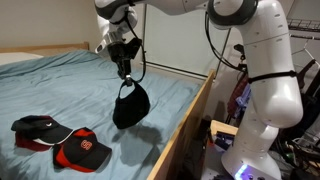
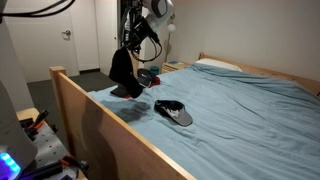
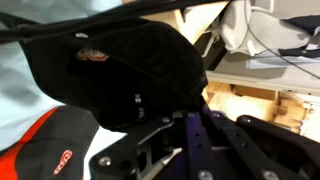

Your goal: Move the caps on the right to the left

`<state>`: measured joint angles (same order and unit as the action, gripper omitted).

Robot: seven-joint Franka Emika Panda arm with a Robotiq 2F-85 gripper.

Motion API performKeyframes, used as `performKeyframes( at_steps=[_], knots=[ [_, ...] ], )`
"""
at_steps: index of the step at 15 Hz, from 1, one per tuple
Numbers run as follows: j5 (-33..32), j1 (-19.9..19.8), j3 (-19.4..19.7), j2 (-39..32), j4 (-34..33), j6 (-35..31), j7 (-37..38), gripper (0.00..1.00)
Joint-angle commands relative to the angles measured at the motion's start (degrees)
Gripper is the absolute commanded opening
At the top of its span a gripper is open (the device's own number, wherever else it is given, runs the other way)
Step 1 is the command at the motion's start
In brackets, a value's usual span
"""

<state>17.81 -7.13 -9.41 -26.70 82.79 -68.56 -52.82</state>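
Observation:
My gripper moves outward next, lowers the black cap (image 1: 131, 105) with the small red emblem onto the bare blue sheet beside the red-and-black cap and releases it, since other caps already lie there.
My gripper (image 1: 124, 68) is shut on a black cap (image 1: 131, 105) with a small red-and-white emblem and holds it in the air above the blue bed, near the wooden side rail. The cap hangs down from the fingers. It also shows in an exterior view (image 2: 123, 72), below the gripper (image 2: 130, 45). In the wrist view the black cap (image 3: 110, 70) fills the upper left and shows a small red-and-white emblem (image 3: 92, 56). The gripper fingers (image 3: 180, 125) pinch its lower edge.
A black cap with red underbrim (image 1: 38, 128) and a red-and-black cap with a red-and-white logo (image 1: 80, 150) lie on the blue bed sheet (image 1: 70, 85). Another dark cap (image 2: 173, 110) lies on the bed. The wooden bed rail (image 1: 190, 115) runs beside the held cap.

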Motion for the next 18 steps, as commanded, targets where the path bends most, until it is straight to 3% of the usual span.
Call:
performKeyframes(
  at_steps=[1,5,8,12,15,18],
  knots=[
    [-0.06,-0.16,1.45,-0.88,-0.76,12.30,-3.51,0.05],
    [1.81,0.16,3.27,-5.77,-3.27,24.63,-0.25,0.05],
    [3.12,0.93,4.76,-10.79,-4.56,27.78,5.21,0.05],
    [6.24,1.05,5.39,-19.66,-8.61,26.51,12.00,0.05],
    [6.42,0.89,4.01,-26.00,-12.97,24.62,10.85,0.04],
    [1.64,1.61,2.85,-30.83,-18.70,20.69,7.42,0.05]
  ],
)
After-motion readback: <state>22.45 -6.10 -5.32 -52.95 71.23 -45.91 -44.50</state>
